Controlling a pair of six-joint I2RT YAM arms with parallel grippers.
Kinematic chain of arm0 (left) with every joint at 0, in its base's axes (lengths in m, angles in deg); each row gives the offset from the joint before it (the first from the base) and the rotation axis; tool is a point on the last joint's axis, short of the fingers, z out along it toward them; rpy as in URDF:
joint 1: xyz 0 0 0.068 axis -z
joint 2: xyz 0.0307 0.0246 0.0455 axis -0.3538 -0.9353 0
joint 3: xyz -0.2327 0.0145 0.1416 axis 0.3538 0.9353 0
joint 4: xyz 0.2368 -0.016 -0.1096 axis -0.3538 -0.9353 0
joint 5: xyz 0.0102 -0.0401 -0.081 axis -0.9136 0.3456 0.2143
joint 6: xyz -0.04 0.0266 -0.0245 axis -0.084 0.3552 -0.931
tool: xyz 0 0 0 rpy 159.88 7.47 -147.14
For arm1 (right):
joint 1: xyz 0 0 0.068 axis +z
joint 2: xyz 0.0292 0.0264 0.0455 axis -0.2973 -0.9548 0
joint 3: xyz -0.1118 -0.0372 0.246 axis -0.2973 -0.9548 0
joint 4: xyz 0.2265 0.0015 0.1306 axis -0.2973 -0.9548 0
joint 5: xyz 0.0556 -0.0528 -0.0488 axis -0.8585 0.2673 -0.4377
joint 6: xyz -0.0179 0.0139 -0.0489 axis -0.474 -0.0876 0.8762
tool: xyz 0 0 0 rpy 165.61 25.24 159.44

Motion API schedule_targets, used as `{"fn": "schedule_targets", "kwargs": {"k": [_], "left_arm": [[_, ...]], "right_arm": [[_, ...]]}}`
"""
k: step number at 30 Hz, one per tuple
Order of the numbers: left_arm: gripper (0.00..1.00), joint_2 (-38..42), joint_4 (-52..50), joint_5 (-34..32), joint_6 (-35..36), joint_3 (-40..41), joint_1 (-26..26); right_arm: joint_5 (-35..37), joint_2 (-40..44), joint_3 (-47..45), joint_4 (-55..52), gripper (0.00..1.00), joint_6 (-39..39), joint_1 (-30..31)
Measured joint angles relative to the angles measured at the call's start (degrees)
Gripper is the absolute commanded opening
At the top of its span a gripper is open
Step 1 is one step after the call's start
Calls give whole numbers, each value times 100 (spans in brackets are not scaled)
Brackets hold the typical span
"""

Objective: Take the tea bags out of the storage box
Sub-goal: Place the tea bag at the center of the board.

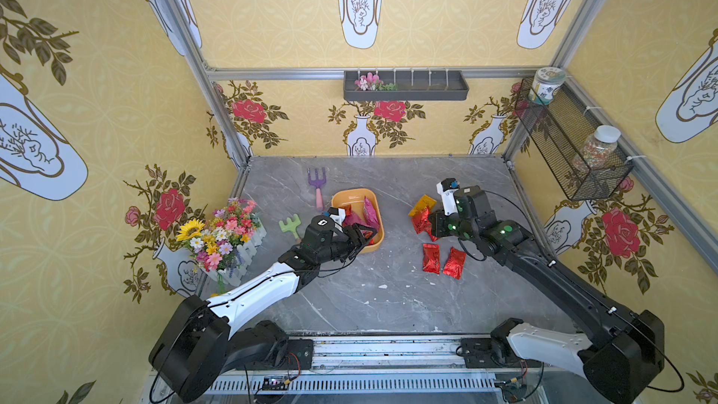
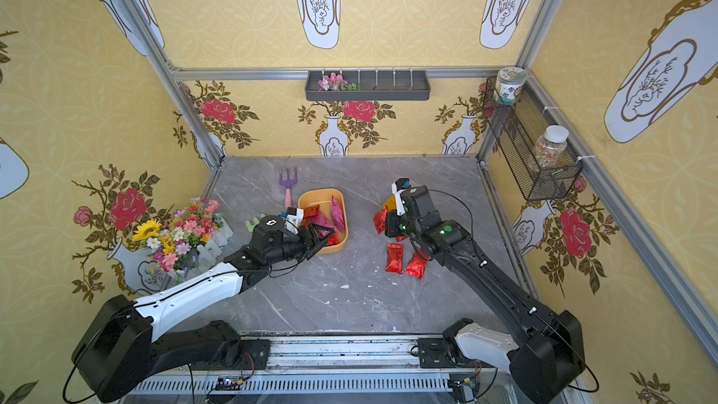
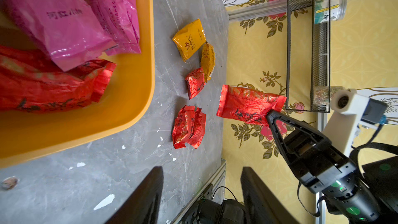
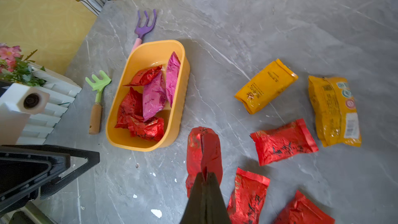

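Observation:
The right gripper moves back and down to bare tabletop beside the red tea bags next and releases the folded bag, since that tabletop lies below and back.
The storage box is a yellow-orange tray near the table's middle, also in the right wrist view. Magenta tea bags and red tea bags lie inside. My left gripper is open with nothing between its fingers and hovers at the box's near end. To the box's right, my right gripper is shut on a red tea bag and holds it above the table. Loose red tea bags and orange-yellow ones lie on the table around it.
A purple toy fork and a green toy rake lie left of the box. A flower bunch in a white fence pot stands at the left edge. A grey trough and a wire basket hang on the walls.

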Motion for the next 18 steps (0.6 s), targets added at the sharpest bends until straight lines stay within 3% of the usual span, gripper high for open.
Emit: {"fn": "schedule_targets", "kwargs": {"k": [10,18], "left_arm": [[63,-83,404,-107,-98,149,153],[64,317,372,-297,-81,249,131]], "right_arm": [[-994,763,-1193,247,0,-1071,-208],[-1657,407,-1838,651,0,-1550,-208]]}}
